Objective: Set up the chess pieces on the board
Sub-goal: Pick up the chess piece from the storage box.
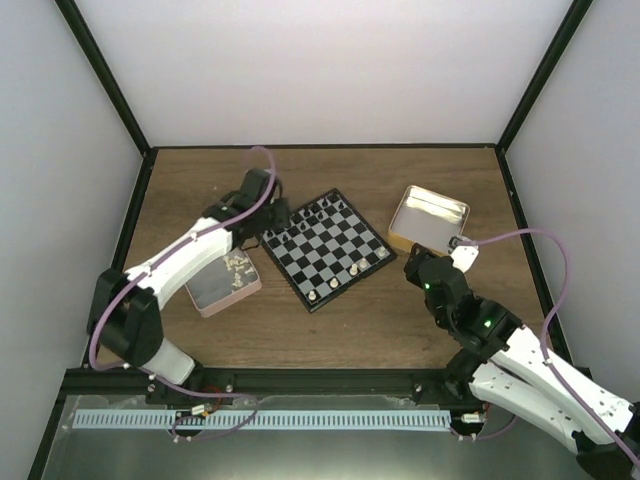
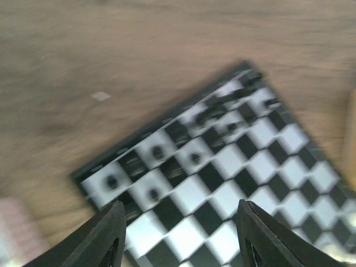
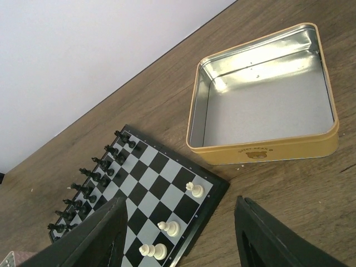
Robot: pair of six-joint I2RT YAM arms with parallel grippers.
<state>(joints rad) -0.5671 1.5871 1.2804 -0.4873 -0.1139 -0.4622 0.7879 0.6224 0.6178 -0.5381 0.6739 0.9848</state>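
The pink tin lies below my left gripper and toward my base, so I need to move that gripper back and down next, onto the white pieces still unplaced (image 1: 240, 267) in the tin.
The board (image 1: 325, 248) lies turned diagonally in the middle of the table. Black pieces (image 1: 318, 212) stand along its far-left side. A few cream-white chess pieces (image 1: 334, 284) stand along its near-right edge, and three show in the right wrist view (image 3: 168, 227). More white pieces (image 1: 238, 265) lie in the pink tin (image 1: 205, 292). My left gripper (image 1: 272, 222) is open and empty above the board's left corner; its view of the board (image 2: 222, 183) is blurred. My right gripper (image 1: 420, 268) is open and empty, just right of the board (image 3: 150, 183).
An empty gold tin (image 1: 428, 218) sits at the back right, and it fills the upper right of the right wrist view (image 3: 261, 111). The pink tin stands left of the board, under my left arm. Bare wooden table surrounds the board.
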